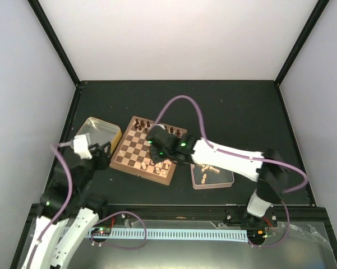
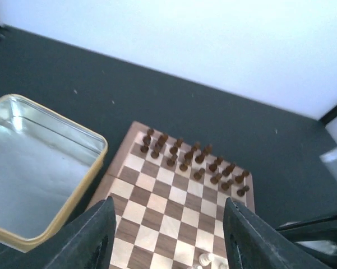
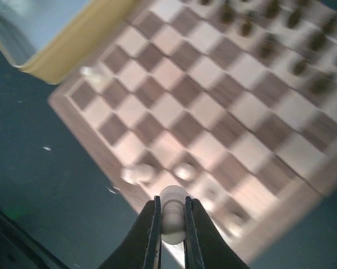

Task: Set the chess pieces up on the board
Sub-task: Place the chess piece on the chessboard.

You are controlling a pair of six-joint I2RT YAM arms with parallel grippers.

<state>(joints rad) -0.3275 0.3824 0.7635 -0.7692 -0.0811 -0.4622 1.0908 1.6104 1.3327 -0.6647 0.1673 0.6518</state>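
An empty dark square is beside the pale piece by the tin. The piece in my right gripper should go down onto that square next.
The wooden chessboard [image 1: 135, 150] lies left of centre; it also shows in the left wrist view [image 2: 168, 207] and the right wrist view [image 3: 213, 112]. Dark brown chessmen stand in its far rows. A few pale chess pieces [image 1: 158, 168] stand at its near right corner. My right gripper [image 3: 172, 221] is shut on a pale chess piece [image 3: 172, 216] and holds it above the board's near edge [image 1: 156, 147]. My left gripper [image 2: 167, 235] is open and empty, just off the board's left side [image 1: 100, 151].
A yellow-rimmed metal tin [image 1: 95, 134] sits left of the board. A clear tray [image 1: 212, 175] with several loose pale pieces sits right of it. White walls ring the dark table.
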